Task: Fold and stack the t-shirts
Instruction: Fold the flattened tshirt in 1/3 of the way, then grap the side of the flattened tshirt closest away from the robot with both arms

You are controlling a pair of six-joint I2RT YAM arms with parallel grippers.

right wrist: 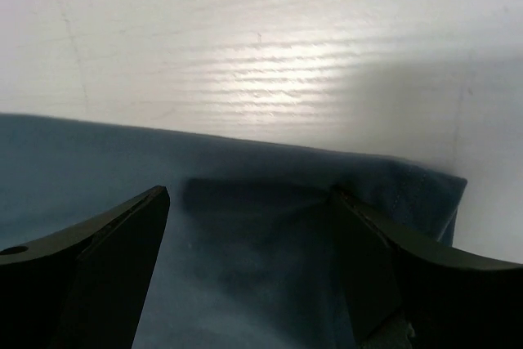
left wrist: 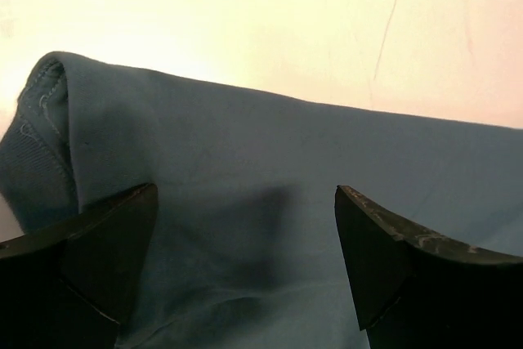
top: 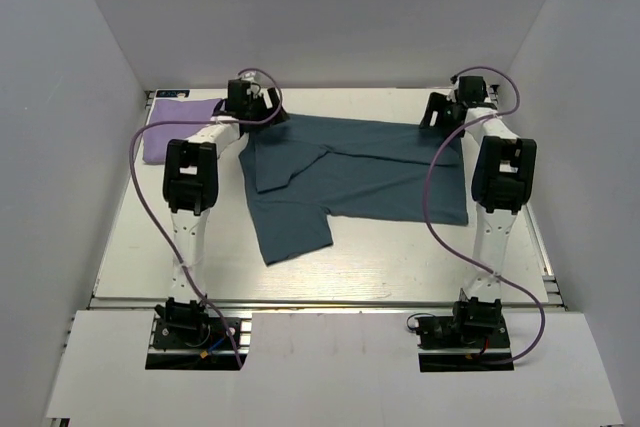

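My left gripper moves back past the folded-over part and onto the near corner of the blue flap next, as it still sticks out beyond the shirt's body.
The slate-blue t-shirt lies spread across the middle of the table, one part folded over at its left and a flap reaching toward the near edge. The lavender t-shirt lies folded at the far left corner. My left gripper is open over the blue shirt's far left corner; in the left wrist view blue cloth fills the gap between the jaws. My right gripper is open over the shirt's far right corner; in the right wrist view it hangs just inside the cloth's far edge.
White walls close in the table at the left, back and right. Purple cables loop from both arms. The white table shows bare wood grain in front of the shirt.
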